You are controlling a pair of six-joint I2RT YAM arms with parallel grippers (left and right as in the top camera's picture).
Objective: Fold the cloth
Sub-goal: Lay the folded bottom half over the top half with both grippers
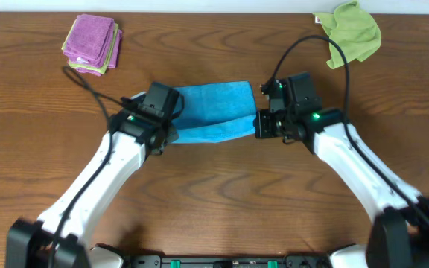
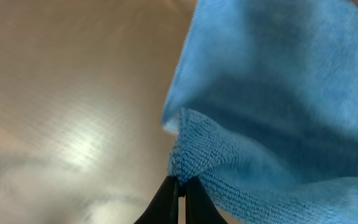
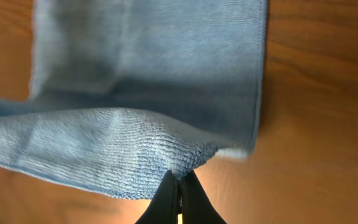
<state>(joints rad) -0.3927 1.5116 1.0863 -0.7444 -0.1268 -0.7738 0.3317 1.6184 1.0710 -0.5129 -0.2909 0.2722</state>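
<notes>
The cloth's far corner (image 1: 248, 84) lies outward of and below the fingers, so the right gripper will next move outward and down and let go of the held corner onto it.
A blue cloth (image 1: 213, 110) lies at the table's middle, its near edge lifted and doubled over toward the far edge. My left gripper (image 1: 164, 132) is shut on the cloth's near left corner (image 2: 180, 168), held above the wood. My right gripper (image 1: 262, 125) is shut on the near right corner (image 3: 182, 165), also raised. In the left wrist view the cloth (image 2: 278, 93) hangs ahead of the black fingertips (image 2: 182, 182). In the right wrist view the lower layer (image 3: 148, 56) lies flat beyond the fingertips (image 3: 180, 177).
A folded pile of purple and green cloths (image 1: 91, 43) sits at the far left. A crumpled green cloth (image 1: 352, 30) lies at the far right. Bare wooden table (image 1: 222, 193) lies in front of the blue cloth.
</notes>
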